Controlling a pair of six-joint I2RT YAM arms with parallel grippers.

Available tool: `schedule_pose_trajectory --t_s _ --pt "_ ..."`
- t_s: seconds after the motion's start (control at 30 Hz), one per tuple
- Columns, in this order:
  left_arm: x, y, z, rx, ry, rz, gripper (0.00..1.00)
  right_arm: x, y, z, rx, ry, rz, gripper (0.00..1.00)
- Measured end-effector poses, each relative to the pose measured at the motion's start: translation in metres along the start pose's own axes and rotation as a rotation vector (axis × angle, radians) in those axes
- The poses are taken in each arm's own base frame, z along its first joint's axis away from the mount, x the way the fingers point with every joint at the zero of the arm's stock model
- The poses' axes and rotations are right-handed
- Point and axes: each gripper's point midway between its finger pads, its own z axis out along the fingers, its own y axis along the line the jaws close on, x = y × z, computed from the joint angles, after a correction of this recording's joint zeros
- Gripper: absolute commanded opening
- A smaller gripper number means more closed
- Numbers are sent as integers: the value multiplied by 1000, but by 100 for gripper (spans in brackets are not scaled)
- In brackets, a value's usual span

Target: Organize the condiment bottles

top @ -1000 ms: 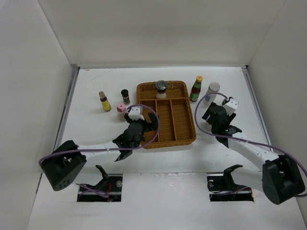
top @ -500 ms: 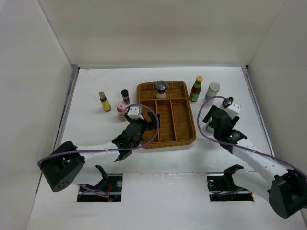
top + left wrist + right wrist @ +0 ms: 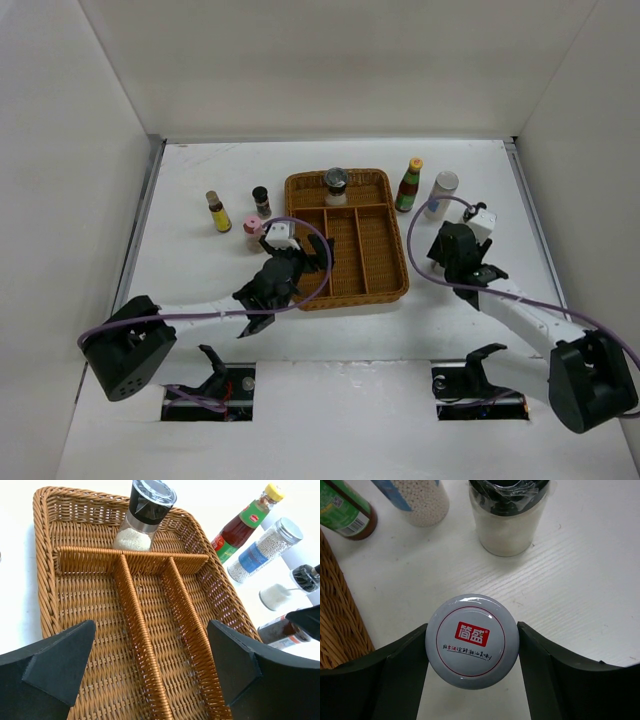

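Note:
I next lift my right gripper outward across to free space beside the black-capped grinder, to its right in the top view, then lower and release the white-lidded jar.
My right gripper [image 3: 472, 625] is shut on a white-lidded jar [image 3: 472, 645] with a red logo, one finger on each side of the lid; in the top view [image 3: 447, 248] it hides most of the jar. A salt grinder [image 3: 507, 520], a bead jar [image 3: 417, 497] and a red-green bottle [image 3: 345, 510] stand just beyond it. My left gripper [image 3: 151, 625] is open and empty over the wicker tray [image 3: 50, 605]. A black-capped grinder [image 3: 142, 517] stands in the tray's far compartment. A yellow-labelled bottle [image 3: 217, 212], a dark bottle [image 3: 261, 200] and a pink-lidded jar [image 3: 252, 228] stand left of the tray.
The tray [image 3: 390, 285] has one cross compartment at the back and three long ones in front, which hold nothing. Its right rim [image 3: 340, 620] lies close to my right gripper's left finger. White walls enclose the table on the left, back and right.
My right wrist shifted slightly to the right and came back to about where it was. The left arm and the standing bottles have not moved.

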Motion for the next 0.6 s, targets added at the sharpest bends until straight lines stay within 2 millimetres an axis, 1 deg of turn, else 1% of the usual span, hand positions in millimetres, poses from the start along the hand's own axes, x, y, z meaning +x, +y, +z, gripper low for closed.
schedule_pose_trajectory --t_s 0.03,0.1,0.17,0.2,0.27,0.37,0.4,0.43,0.5,0.53,0.6 --pt "-1 1 -1 0 -3 -2 97 -1 0 -3 -3 -2 -6 41" --pt "-8 2 -3 0 -20 -12 97 -5 3 -17 -23 -27 -34 40" --pt "-17 5 -5 -3 -44 -25 96 -14 17 -38 -84 -58 -65 40" --pt "-23 7 -6 -7 -59 -33 96 -23 29 -51 -131 -77 -78 40" --pt "-33 13 -8 -19 -88 -47 96 -44 59 -76 -227 -108 -94 40" --pt "-43 22 -10 -44 -121 -61 96 -81 120 -111 -383 -157 -82 40" --pt "-44 26 -10 -55 -127 -63 96 -91 139 -118 -428 -170 -75 40" --pt "-44 30 -10 -65 -131 -65 96 -100 161 -123 -472 -184 -69 40" --pt "-44 35 -11 -79 -135 -64 96 -112 197 -120 -519 -206 -73 40" --pt "-45 38 -12 -85 -137 -65 96 -115 212 -114 -527 -212 -85 40" --pt "-46 42 -13 -93 -144 -67 96 -114 238 -92 -521 -216 -118 40"
